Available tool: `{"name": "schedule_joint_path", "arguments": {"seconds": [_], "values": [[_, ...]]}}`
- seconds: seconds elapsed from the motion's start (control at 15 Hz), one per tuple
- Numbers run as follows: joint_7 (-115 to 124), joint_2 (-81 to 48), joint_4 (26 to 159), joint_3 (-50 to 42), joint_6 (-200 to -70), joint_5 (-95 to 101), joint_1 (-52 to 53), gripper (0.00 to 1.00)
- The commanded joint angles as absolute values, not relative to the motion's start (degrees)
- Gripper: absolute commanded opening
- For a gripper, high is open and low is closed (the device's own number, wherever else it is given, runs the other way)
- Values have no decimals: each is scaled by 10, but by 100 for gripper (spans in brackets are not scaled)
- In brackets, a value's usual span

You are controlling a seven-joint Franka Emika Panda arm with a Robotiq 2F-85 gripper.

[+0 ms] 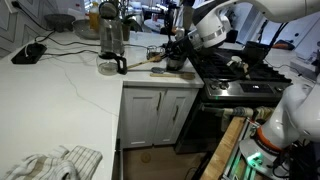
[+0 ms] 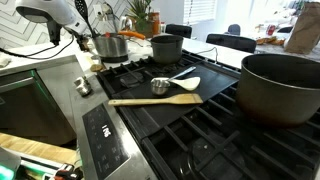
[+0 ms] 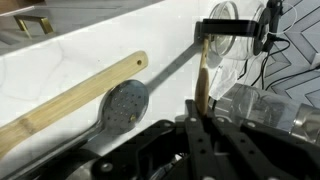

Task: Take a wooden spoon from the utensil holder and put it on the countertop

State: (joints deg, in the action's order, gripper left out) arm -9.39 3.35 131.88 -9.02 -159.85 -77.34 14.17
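Note:
The part of the white countertop beside the spatula is clear, so the gripper needs to lower slightly, ease toward the glass carafe and release the wooden spoon onto the countertop.
In the wrist view my gripper (image 3: 200, 108) is shut on the tan head of the wooden spoon (image 3: 202, 80), which reaches out from the fingers to the carafe's handle. Its head shows edge-on. A broad wooden spatula (image 3: 80, 97) and a slotted metal spoon (image 3: 125, 103) lie flat on the white countertop to the left. My gripper hides the utensil holder in this view. In an exterior view my gripper (image 1: 181, 46) hangs just above the white countertop (image 1: 70, 85), near the stove.
A glass carafe with a black handle (image 1: 110, 40) stands left of the holder and also shows in the wrist view (image 3: 245, 40). A tan wooden utensil (image 1: 159, 71) lies by the holder. Pots (image 2: 167, 47), a wooden spatula (image 2: 155, 100) and a metal scoop (image 2: 163, 86) sit on the black stovetop.

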Motion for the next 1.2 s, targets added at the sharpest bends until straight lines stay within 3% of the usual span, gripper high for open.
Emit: {"name": "schedule_joint_path", "arguments": {"seconds": [0.0, 1.13], "values": [[-129, 0, 1291, -85, -1611, -818, 149, 2], [-268, -15, 1299, -76, -1590, -942, 139, 2]]}}
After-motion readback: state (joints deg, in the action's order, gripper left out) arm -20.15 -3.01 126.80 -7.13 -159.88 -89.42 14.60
